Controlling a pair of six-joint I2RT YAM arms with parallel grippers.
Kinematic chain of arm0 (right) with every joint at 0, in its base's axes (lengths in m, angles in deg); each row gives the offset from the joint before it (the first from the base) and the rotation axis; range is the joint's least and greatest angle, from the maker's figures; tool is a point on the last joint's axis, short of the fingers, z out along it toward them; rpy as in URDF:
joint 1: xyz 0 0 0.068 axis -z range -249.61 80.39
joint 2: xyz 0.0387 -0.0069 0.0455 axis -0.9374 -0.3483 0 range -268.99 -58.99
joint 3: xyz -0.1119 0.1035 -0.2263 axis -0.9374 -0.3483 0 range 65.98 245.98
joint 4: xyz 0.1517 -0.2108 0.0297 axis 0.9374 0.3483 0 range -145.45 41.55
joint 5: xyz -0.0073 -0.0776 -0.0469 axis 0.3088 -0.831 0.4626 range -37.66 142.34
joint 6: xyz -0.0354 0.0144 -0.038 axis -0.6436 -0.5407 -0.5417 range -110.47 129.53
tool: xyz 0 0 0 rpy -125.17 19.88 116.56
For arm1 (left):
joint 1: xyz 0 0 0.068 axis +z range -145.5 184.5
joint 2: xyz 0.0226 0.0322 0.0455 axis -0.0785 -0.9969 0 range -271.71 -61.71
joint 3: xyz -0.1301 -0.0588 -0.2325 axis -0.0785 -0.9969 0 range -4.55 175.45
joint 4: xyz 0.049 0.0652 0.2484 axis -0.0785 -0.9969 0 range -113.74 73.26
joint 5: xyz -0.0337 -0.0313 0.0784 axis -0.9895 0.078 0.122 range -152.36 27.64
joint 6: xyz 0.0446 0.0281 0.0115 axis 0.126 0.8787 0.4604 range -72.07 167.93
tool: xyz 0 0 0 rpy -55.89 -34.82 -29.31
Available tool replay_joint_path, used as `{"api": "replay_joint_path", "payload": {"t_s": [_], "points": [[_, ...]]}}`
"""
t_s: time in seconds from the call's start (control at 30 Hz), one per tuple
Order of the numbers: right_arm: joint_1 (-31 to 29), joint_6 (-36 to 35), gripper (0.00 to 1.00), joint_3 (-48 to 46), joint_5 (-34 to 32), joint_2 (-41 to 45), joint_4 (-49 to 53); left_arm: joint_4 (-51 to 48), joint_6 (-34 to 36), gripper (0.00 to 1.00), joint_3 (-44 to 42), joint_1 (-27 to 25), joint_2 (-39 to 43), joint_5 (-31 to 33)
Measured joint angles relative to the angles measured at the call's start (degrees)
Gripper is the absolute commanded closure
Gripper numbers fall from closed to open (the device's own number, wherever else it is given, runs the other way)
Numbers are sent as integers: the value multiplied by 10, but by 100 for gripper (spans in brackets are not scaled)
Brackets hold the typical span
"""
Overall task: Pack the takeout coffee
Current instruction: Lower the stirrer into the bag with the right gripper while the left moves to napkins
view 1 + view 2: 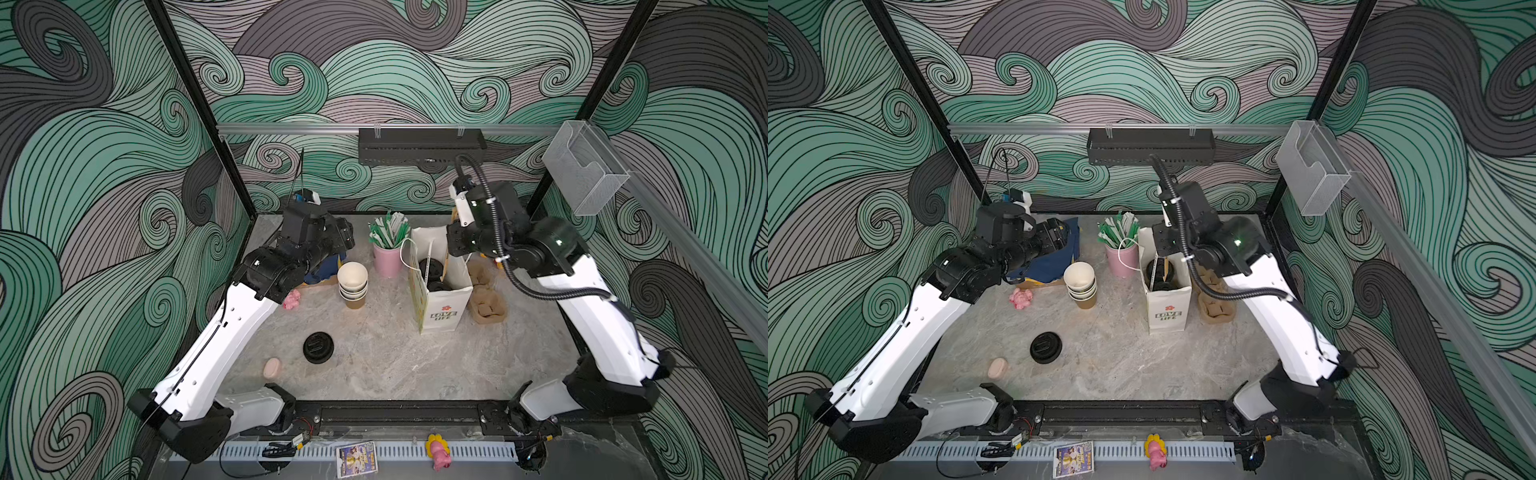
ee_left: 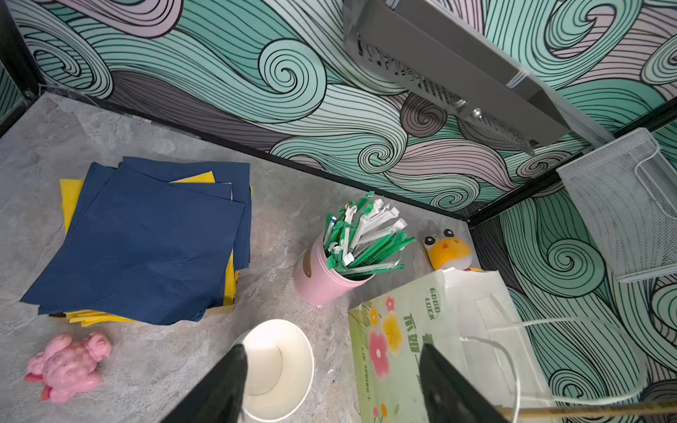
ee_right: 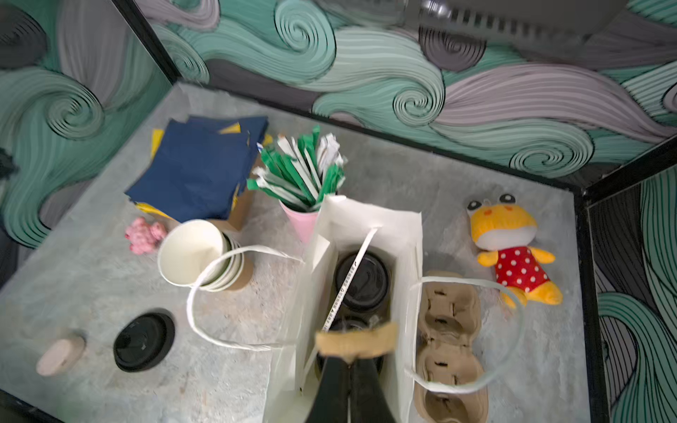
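I next need my right gripper to lower the brown stick, its end already in the bag, beside the wrapped straw and release it, as the bag's opening (image 1: 436, 261) (image 3: 361, 282) is below.
The takeout coffee sits inside the upright white paper bag (image 3: 366, 219) (image 1: 442, 305). One black lid (image 3: 362, 280) shows in full. The second lid (image 3: 344, 324) is half hidden under a wooden stir stick (image 3: 357, 342). My right gripper (image 3: 351, 360) is shut on that tab, just above the bag's mouth. A white wrapped straw (image 3: 353, 271) leans inside the bag. My left gripper (image 2: 333, 384) is open with nothing between its fingers, above the table between the stack of empty paper cups (image 2: 278, 370) and the bag's flowered side (image 2: 388, 348).
A pink cup of green-white straws (image 1: 387, 259) stands behind the bag. Brown pulp cup carriers (image 1: 488, 307) lie to its right. A loose black lid (image 1: 318, 347) and a beige disc (image 1: 272, 368) lie front left. Blue napkins (image 2: 146, 238), a pink toy (image 1: 292, 300) and a yellow frog toy (image 3: 513, 249) lie nearby.
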Motion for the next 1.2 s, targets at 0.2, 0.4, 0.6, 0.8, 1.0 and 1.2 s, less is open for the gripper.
{"api": "replay_joint_path", "payload": {"t_s": [0.2,0.4,0.6,0.8,1.0,1.2], "points": [[44,22,100,0,94,-80,34,-8,-10,25,-3,8,2,2],[81,58,97,-24,181,-92,46,-27,-25,26,-20,17,8,8],[86,71,72,-30,207,-106,54,-52,-47,26,-30,39,7,7],[87,68,51,1,204,-121,61,-72,-52,26,-30,73,-12,-4],[88,50,50,70,181,-109,63,-75,-34,31,-45,105,-45,-19],[89,30,51,70,142,-54,47,-82,42,38,-49,137,-123,-54]]}}
